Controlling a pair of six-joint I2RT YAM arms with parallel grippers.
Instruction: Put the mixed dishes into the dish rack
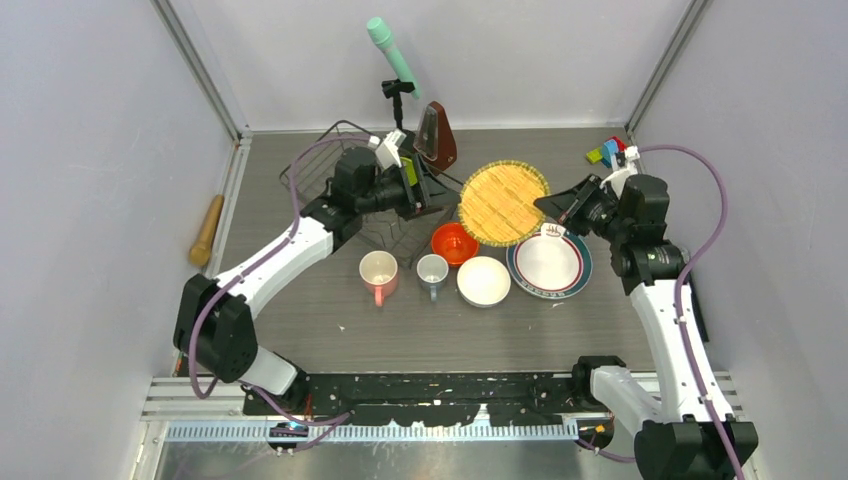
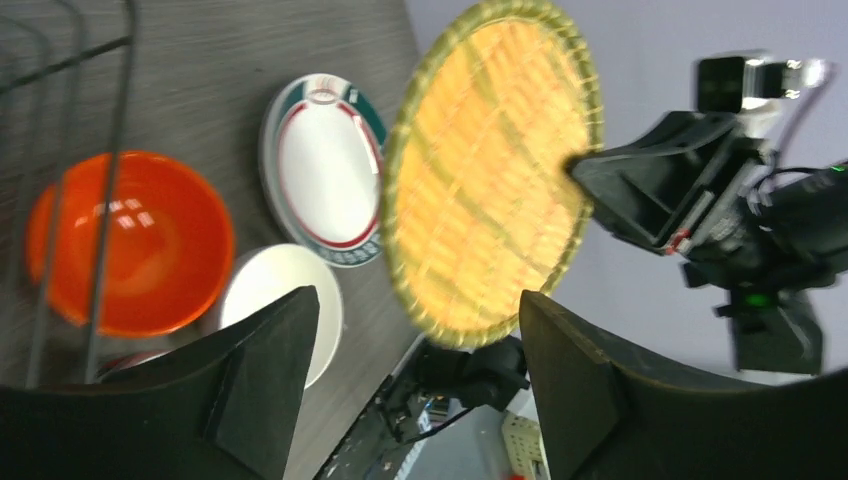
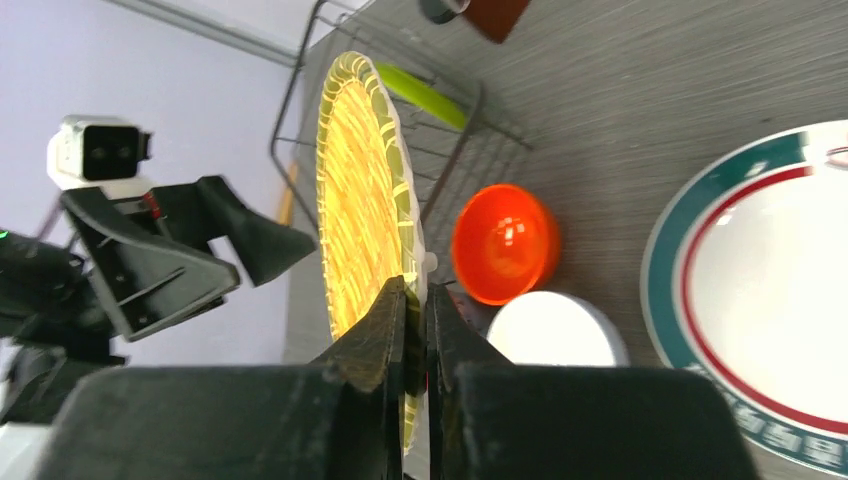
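Note:
I should next move my right gripper to the left in the top view and down into the rack next to the lime-green plate (image 3: 425, 95) to let go, because that plate is standing upright.
The tan plate (image 1: 503, 203) is held face up above the table, and my right gripper (image 1: 548, 205) is shut on its right rim (image 3: 418, 290). My left gripper (image 1: 430, 195) stands open just left of the plate, holding nothing (image 2: 420, 390). The dish rack (image 1: 312, 172) is behind it, with the lime-green plate (image 3: 425, 95) standing in it. On the table lie the orange-red bowl (image 1: 455, 243), the white bowl (image 1: 483, 281), the teal-rimmed plate (image 1: 548, 263), the pink mug (image 1: 378, 275) and the small grey-blue mug (image 1: 432, 272).
A brown wedge-shaped object (image 1: 436, 137) and a teal microphone on a stand (image 1: 392, 55) are behind the rack. A wooden stick (image 1: 207, 230) lies by the left wall. Coloured blocks (image 1: 608, 152) sit in the back right corner.

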